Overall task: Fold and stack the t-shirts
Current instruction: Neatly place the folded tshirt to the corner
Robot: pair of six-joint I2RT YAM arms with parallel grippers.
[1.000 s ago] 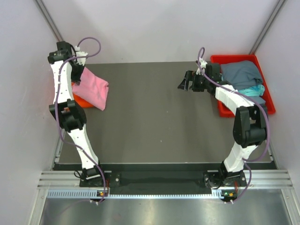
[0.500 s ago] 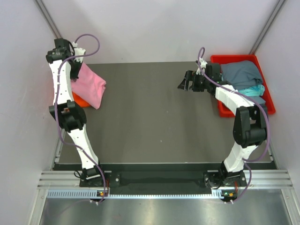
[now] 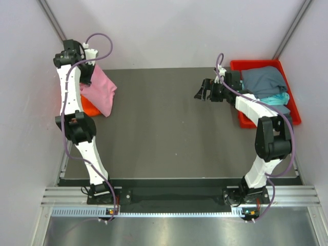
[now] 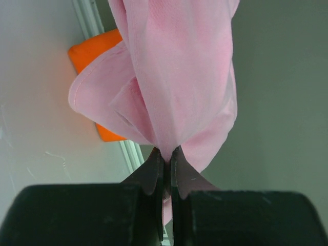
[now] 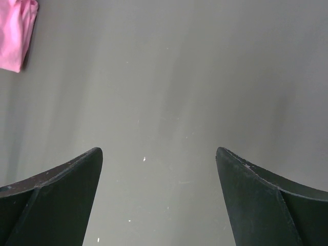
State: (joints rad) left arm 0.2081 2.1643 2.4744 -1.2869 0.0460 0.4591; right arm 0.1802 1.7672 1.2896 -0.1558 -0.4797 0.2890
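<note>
The pink t-shirt hangs bunched, so it goes down and to the left in the top view with my left gripper to the orange t-shirt's wall side next, and my left gripper releases.
My left gripper is shut on the light pink t-shirt and holds it up at the far left; the cloth hangs down bunched from the pinch. The pink t-shirt hangs in the middle of the left wrist view, between wall and mat. Under it lies the bright orange t-shirt, whose corner shows beside the wall. My right gripper is open and empty above the bare mat, left of the red tray. The grey-blue t-shirt and the teal one lie in the tray. The pink shirt's tip shows at the right wrist view's top left.
The rigid red plastic tray stands at the far right of the dark mat. White walls close in the left, back and right sides. A metal rail runs along the near edge by the arm bases.
My left gripper has lifted the pink t-shirt up and a little toward the back left; the cloth hangs narrower and uncovers more of the orange t-shirt. The right arm has not moved.
</note>
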